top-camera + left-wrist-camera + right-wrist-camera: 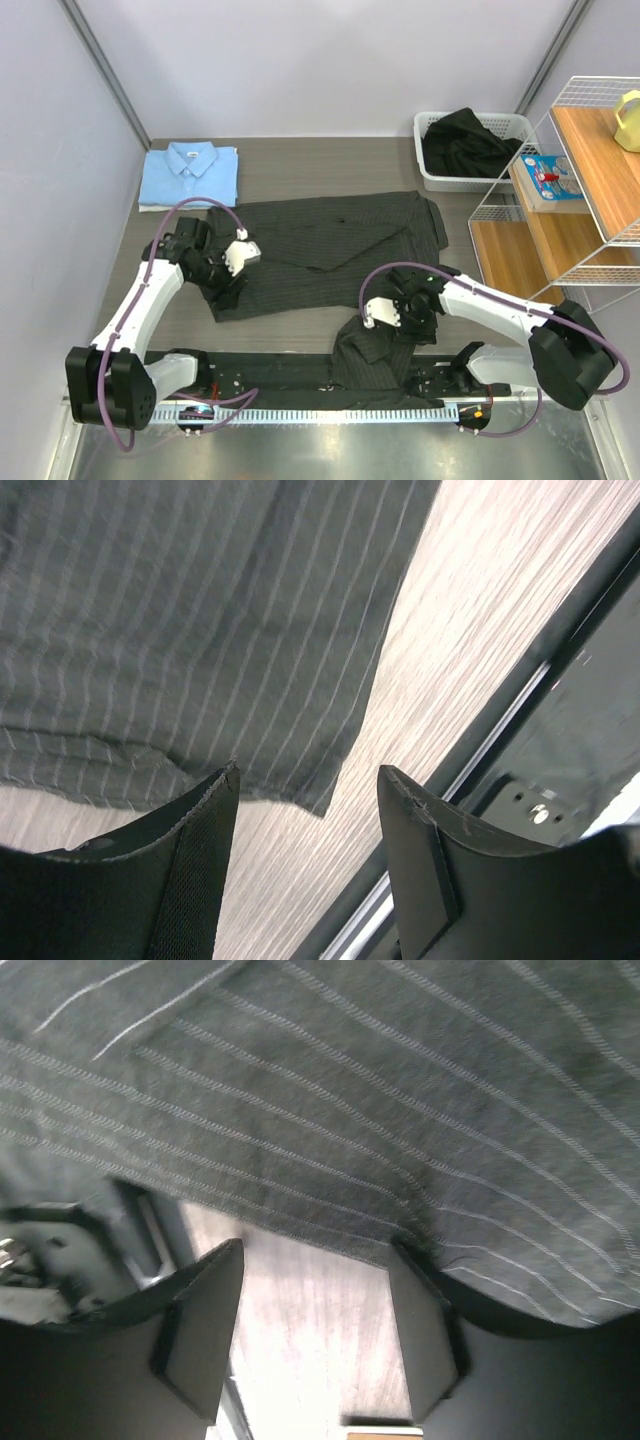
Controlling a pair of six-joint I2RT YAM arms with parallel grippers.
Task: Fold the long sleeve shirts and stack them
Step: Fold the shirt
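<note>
The striped shirt's near corner (217, 317) (317, 802) lies below and back, and its tip points between the open fingers. My left gripper needs to move down and back around that corner next and close.
The black pinstriped long sleeve shirt (330, 240) lies spread across the middle of the table, with one part bunched at the near edge (372, 358). The light blue shirt (190, 172) lies folded at the far left. My left gripper (226, 288) hovers open over the striped shirt's near-left corner; in the left wrist view that corner (318, 802) shows just beyond the open gripper (308, 775), with nothing between the fingers. My right gripper (412, 322) stands open at the shirt's near-right hem. Its view shows the hem (300, 1230) just past the open gripper (318, 1255), one fingertip (405, 1260) at the cloth's edge.
A white basket (432, 180) holding dark clothes stands at the back right. A wire shelf (590, 215) with a yellow object (628, 120) and a blue box (550, 182) fills the right side. A black rail (290, 385) runs along the near edge.
</note>
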